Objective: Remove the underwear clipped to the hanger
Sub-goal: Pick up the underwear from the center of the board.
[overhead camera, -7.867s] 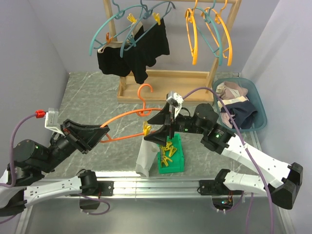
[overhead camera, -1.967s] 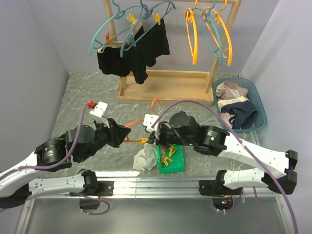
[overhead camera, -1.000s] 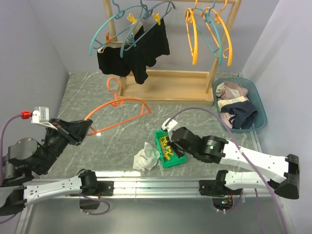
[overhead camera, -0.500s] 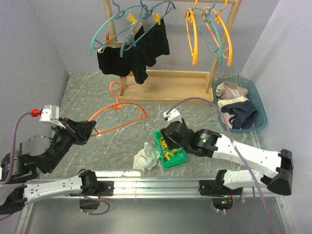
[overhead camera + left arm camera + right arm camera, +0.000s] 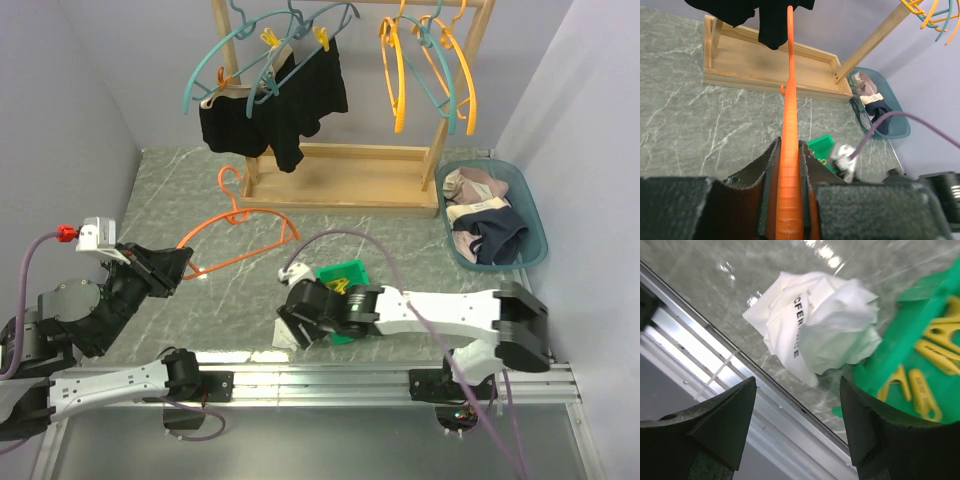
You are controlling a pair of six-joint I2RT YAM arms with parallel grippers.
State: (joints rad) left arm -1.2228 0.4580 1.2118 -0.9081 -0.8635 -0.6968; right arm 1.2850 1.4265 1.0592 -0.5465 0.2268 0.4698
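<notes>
My right gripper should lower to the underwear's crumpled edge by the metal bar (image 5: 286, 340) (image 5: 804, 363) and close, because the white underwear lies loose just below.
My left gripper (image 5: 178, 262) is shut on one end of a bare orange hanger (image 5: 250, 225) and holds it above the table; in the left wrist view the hanger (image 5: 789, 100) runs straight out from between the shut jaws of the gripper (image 5: 788, 146). My right gripper (image 5: 294, 328) is open just above the crumpled white-grey underwear (image 5: 815, 322), which lies loose at the table's near edge. In the right wrist view the gripper (image 5: 798, 382) has its jaws wide apart with nothing between them. Black underwear (image 5: 272, 100) hangs pegged to teal hangers on the wooden rack.
A green tray (image 5: 345, 272) of yellow pegs (image 5: 930, 352) lies right beside the white underwear. A blue basket (image 5: 520, 180) with clothes stands at the right. Orange and teal hangers (image 5: 425, 60) hang on the rack. The metal rail (image 5: 715, 370) borders the near edge.
My right arm has swung left and down to the white underwear at the near edge. My left gripper still holds the orange hanger, moved a little aside and down.
</notes>
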